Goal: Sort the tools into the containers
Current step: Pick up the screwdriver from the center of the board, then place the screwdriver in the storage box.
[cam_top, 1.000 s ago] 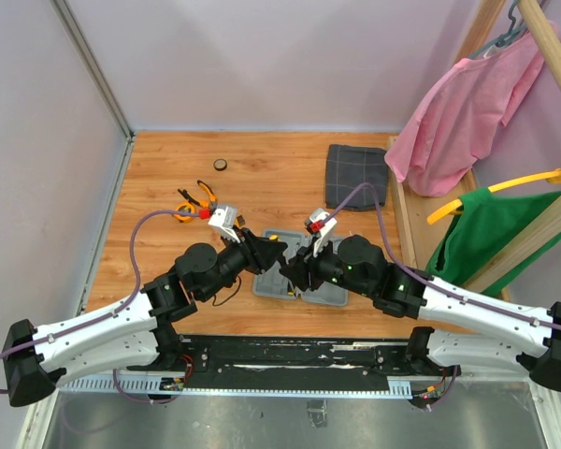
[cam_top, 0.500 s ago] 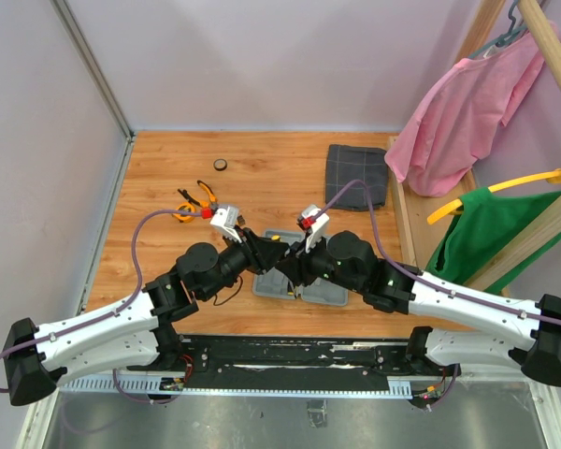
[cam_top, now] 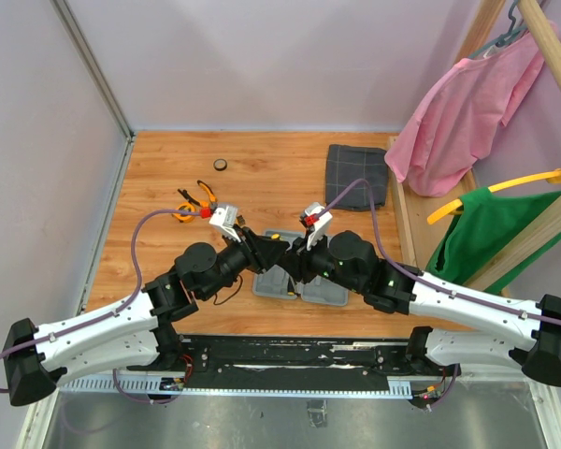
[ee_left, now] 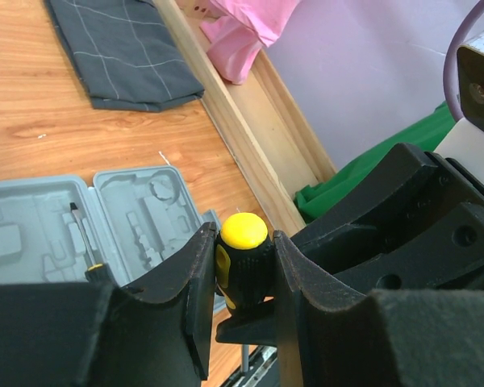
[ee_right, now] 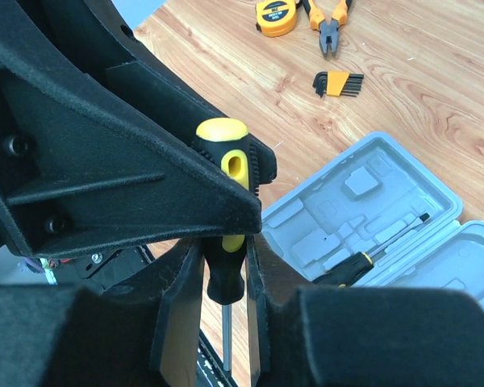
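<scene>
The held screwdriver will go down next as I tilt my right gripper downward, and I will release it beside the other screwdriver's shaft, since the case has room there, lower down and farther outward than my right gripper.
A screwdriver (ee_left: 242,242) with a yellow-and-black handle (ee_right: 226,169) hangs upright above the table's near edge, shaft pointing down. My left gripper (ee_left: 240,266) is shut on the upper part of its handle. My right gripper (ee_right: 224,298) meets it from the other side, its fingers pressed against the black lower end of the same handle. The open grey case (cam_top: 332,292) lies on the table just behind both grippers, and another screwdriver (ee_right: 363,262) rests in one of its moulded slots. In the top view the held screwdriver is hidden between the two wrists.
Orange pliers (cam_top: 204,195), a round tape measure (ee_right: 276,16) and a set of hex keys (ee_right: 339,82) lie on the wood at the left. A folded dark checked cloth (cam_top: 357,176) sits at the back right, beside a wooden rail with hanging clothes. A small dark disc (cam_top: 221,166) lies at the back.
My right arm has moved left and forward to the left gripper, and its jaws have closed onto the screwdriver handle. The left arm has stayed still, holding the tool.
</scene>
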`<state>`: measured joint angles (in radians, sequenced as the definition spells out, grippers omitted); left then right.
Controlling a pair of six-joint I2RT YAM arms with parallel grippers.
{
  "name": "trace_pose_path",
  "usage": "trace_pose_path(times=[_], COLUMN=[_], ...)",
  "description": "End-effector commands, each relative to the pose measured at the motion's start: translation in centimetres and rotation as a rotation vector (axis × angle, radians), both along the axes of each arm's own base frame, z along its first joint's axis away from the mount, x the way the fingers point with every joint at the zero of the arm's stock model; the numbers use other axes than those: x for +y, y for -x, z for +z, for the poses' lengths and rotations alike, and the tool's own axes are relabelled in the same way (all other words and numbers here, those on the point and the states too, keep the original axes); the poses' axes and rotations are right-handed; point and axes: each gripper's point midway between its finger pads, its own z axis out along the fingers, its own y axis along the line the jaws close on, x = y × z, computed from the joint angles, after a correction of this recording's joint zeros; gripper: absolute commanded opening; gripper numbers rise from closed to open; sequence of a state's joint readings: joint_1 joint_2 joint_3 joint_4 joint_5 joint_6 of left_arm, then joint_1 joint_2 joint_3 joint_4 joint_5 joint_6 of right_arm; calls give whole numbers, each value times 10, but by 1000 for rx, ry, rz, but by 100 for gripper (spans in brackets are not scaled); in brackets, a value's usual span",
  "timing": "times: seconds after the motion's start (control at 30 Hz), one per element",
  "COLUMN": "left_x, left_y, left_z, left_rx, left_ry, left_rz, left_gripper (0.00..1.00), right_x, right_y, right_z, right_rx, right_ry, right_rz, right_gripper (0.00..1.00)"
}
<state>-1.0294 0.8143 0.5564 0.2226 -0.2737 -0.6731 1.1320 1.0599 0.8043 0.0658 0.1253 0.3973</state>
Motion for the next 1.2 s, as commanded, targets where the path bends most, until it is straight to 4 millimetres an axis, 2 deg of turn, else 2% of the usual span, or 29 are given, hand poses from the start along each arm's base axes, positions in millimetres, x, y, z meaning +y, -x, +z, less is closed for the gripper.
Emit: trace_pose_path(times=[0.0,0.07,0.13,0.2,0.33,0.53,0.7,0.83,1.0,1.17], left_x=[2,5,8,12,21,56,90,102,108,114], left_y=[2,0,-2,-5,-13,-40,-52,-45,-35,-32], left_z=[13,14,14,15,15,-4,-18,-30,-48,-56], left_rx=[-32,-35,-39,-45,-43,30,81,104,142,168], left_ry=[-3,-23,-47,-71,-112,-172,-223,-231,-234,-256], left_rz=[-4,12,26,44,82,167,269,288,288,302], left_gripper=[11,21,36,45,54,59,60,60,60,61], right_x=[2,2,0,-4,-18,-39,-57,-61,-57,-44], right_y=[-4,-3,-3,-5,-14,-28,-51,-70,-90,-101], right_z=[15,15,13,8,-11,-30,-51,-67,-81,-99], right_rx=[-13,-8,4,16,54,111,236,330,359,387], right_ry=[-74,-77,-79,-69,-12,10,0,-28,-17,1], right_rz=[-16,-10,-23,-49,-145,-299,-485,-571,-642,-665], right_gripper=[1,1,1,1,1,0,1,1,1,1])
